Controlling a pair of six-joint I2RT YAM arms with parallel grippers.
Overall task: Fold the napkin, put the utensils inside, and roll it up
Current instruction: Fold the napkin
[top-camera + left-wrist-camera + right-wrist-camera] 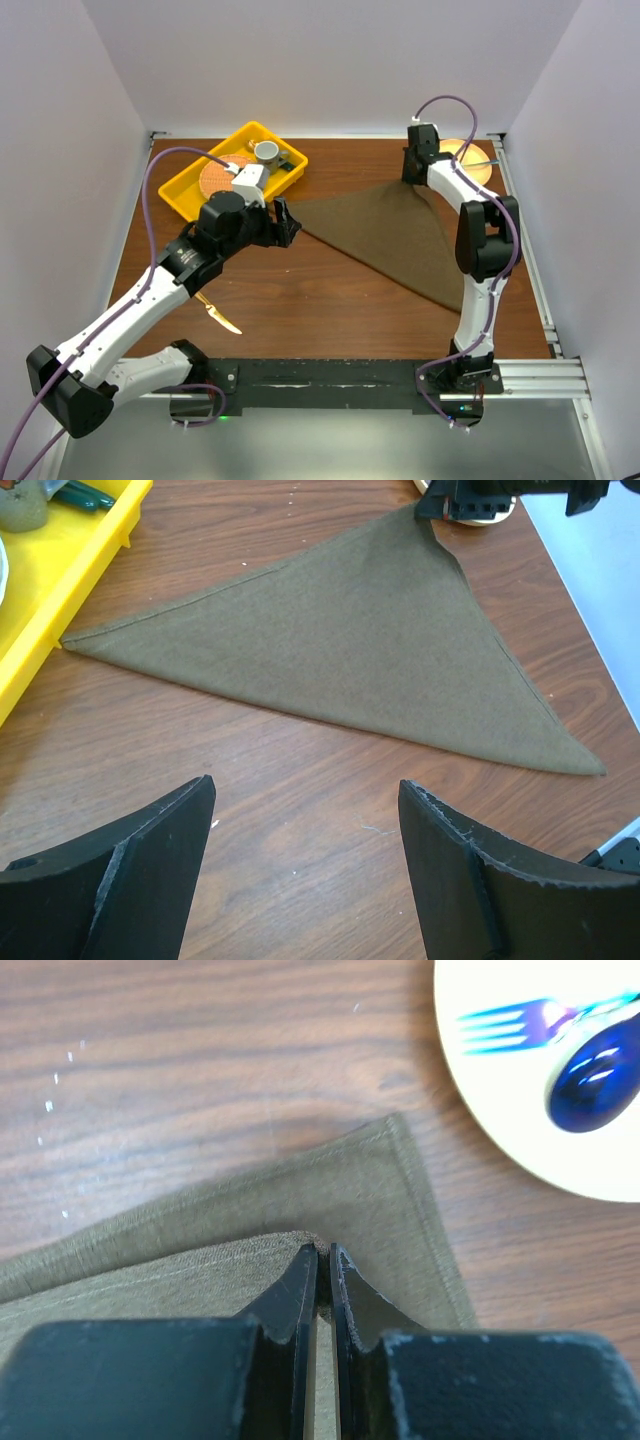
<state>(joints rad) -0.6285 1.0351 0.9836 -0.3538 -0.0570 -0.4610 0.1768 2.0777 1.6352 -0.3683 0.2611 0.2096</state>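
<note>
The lower layer's corner [385,1135] still shows beyond the right gripper's fingers, so the right gripper needs to move down toward it next and let go of the held corner of the top layer on it.
The olive-brown napkin [390,235] [350,650] lies folded into a triangle on the wooden table. My right gripper [415,178] [323,1252] is shut on the top layer's corner at the napkin's far point, and the lower layer's corner [400,1190] shows just beyond it. The left gripper [285,222] [305,800] hovers open over bare wood next to the napkin's left point, with nothing between its fingers. One gold utensil [218,315] lies on the table under the left arm, near the front.
A yellow tray [205,160] [50,590] at the back left holds a round orange mat [215,180] and a cup [266,152]. A pale plate [470,160] [500,1080] at the back right carries a blue spoon [590,1070] and a fork [510,1025].
</note>
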